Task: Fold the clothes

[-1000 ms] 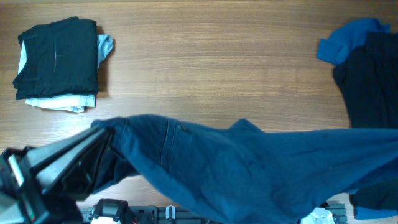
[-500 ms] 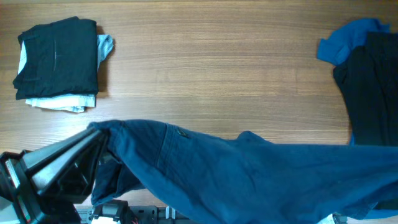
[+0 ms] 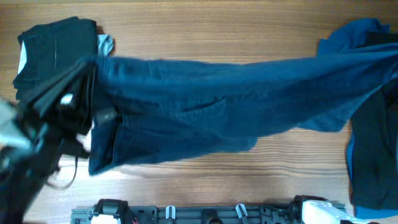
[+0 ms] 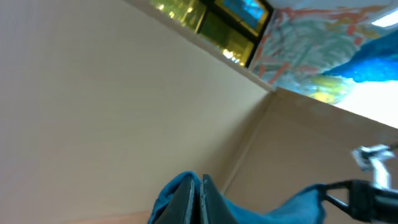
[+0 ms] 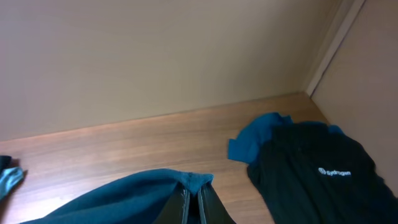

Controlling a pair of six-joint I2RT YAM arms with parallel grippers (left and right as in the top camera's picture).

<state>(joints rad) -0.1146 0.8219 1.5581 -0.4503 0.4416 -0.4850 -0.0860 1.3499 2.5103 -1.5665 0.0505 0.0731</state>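
Observation:
My left gripper should swing outward next, to its right in the overhead view, over the bare far part of the tabletop. It will let go of the end of the shorts there while my right gripper keeps holding on.
The dark blue denim-like shorts (image 3: 224,106) hang stretched across the table from left to right, and one part droops at the lower left (image 3: 109,149). My left gripper (image 3: 93,67) is shut on the shorts' left end. In the left wrist view its closed fingers (image 4: 200,200) pinch blue fabric (image 4: 171,193). My right gripper (image 5: 193,204) is shut on the other end of the shorts (image 5: 130,193). In the overhead view it is hidden past the right edge, where the fabric runs out of frame.
A folded stack, a black garment (image 3: 53,53) on a pale one (image 3: 106,43), lies at the back left, partly behind my left arm (image 3: 37,130). A loose pile of blue (image 3: 348,37) and black clothes (image 3: 376,149) lies at the right and also shows in the right wrist view (image 5: 317,168).
The shorts have been lifted from the near table edge and carried toward the middle and back, pulled taut. My left arm swung up toward the folded stack.

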